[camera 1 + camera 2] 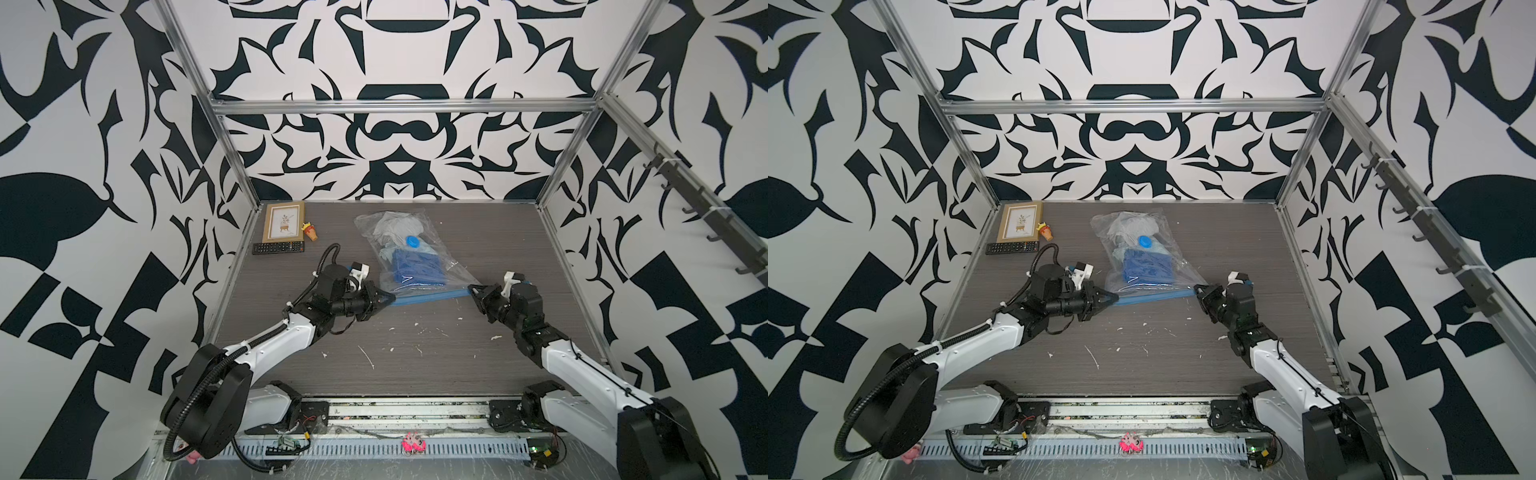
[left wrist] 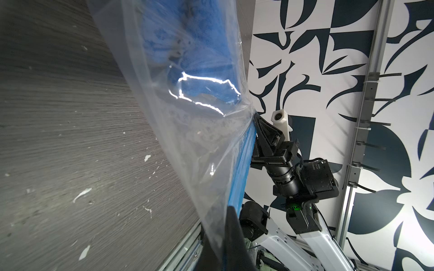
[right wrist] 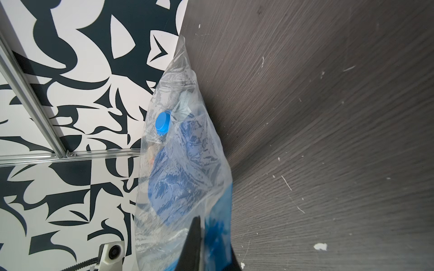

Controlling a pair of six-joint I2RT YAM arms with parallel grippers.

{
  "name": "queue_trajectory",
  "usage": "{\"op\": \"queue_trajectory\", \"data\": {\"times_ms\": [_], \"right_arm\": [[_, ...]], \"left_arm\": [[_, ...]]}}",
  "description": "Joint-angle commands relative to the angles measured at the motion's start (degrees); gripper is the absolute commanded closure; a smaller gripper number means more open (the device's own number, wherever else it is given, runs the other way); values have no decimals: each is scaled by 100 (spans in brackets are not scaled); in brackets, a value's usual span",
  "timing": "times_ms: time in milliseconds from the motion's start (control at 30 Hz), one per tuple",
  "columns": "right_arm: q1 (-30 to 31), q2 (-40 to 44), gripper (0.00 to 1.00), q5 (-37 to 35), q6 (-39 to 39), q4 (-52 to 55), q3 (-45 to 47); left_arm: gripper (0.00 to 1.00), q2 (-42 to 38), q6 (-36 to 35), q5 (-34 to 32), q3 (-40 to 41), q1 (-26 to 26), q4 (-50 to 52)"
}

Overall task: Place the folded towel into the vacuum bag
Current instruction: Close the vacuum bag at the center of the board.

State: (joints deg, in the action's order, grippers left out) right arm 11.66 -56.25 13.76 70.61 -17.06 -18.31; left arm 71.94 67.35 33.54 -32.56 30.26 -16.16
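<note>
Next, the right gripper draws the blue zip's end [image 1: 465, 293] [image 3: 218, 234] between its fingers away from my left gripper and releases it, since the towel is in the bag.
The vacuum bag [image 1: 451, 272] [image 1: 1185, 270] lies on the dark table in both top views, with a round blue valve cap [image 1: 412, 241] [image 3: 162, 123]. A blue folded towel [image 1: 417, 270] [image 1: 1148, 268] [image 2: 187, 35] [image 3: 178, 183] sits inside it, with pale crumpled cloth [image 1: 395, 226] beyond at the far end. The blue zip strip [image 1: 432, 297] [image 2: 244, 164] is stretched taut at the near end. My left gripper [image 1: 390, 300] [image 1: 1115, 298] [image 2: 225, 234] is shut on its left end. The right gripper [image 1: 471, 289] [image 1: 1196, 289] [image 3: 204, 246] is shut on its right end.
A framed picture [image 1: 284, 226], a black remote [image 1: 277, 248] and a small toy figure [image 1: 310, 232] lie at the back left. White scraps [image 1: 365, 357] dot the near table. A rail of hooks [image 1: 706, 216] runs along the right wall.
</note>
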Motion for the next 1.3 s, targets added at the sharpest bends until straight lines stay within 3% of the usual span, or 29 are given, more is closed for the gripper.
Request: {"op": "queue_trajectory", "data": {"times_ms": [0,467,600,667,733,767,867,933,1000,1100,1267], "right_arm": [[-949,4,100,-2848,-204,580,143],[-1138,-117,100,-2640,-255,572,108],[-1147,-255,100,-1999,-617,325,19],[-1145,-360,94,-1504,-876,319,-121],[-1142,-414,80,-926,-1104,291,-161],[-1144,-409,73,-687,-1209,295,-164],[-1147,-236,52,-33,-1558,574,-160],[-1141,-10,43,272,-1820,991,-220],[-1150,212,39,417,-2132,1447,-329],[-1143,361,37,593,-2675,1889,-589],[-1142,-506,35,1535,-3297,1689,-1204]], "left_arm": [[100,-323,-151,-343,149,-504,711],[100,-340,-163,-325,174,-531,715],[100,-185,-239,-244,156,-530,601],[100,45,-345,-148,81,-517,504],[100,386,-416,-84,36,-504,407],[97,460,-416,-84,56,-504,322],[59,608,-530,-190,92,-504,278],[35,599,-687,-357,50,-504,582],[21,520,-906,-619,7,-504,955],[9,354,-1362,-1104,-158,-543,1717],[5,-63,-1955,-1645,-365,-869,2449]]}}
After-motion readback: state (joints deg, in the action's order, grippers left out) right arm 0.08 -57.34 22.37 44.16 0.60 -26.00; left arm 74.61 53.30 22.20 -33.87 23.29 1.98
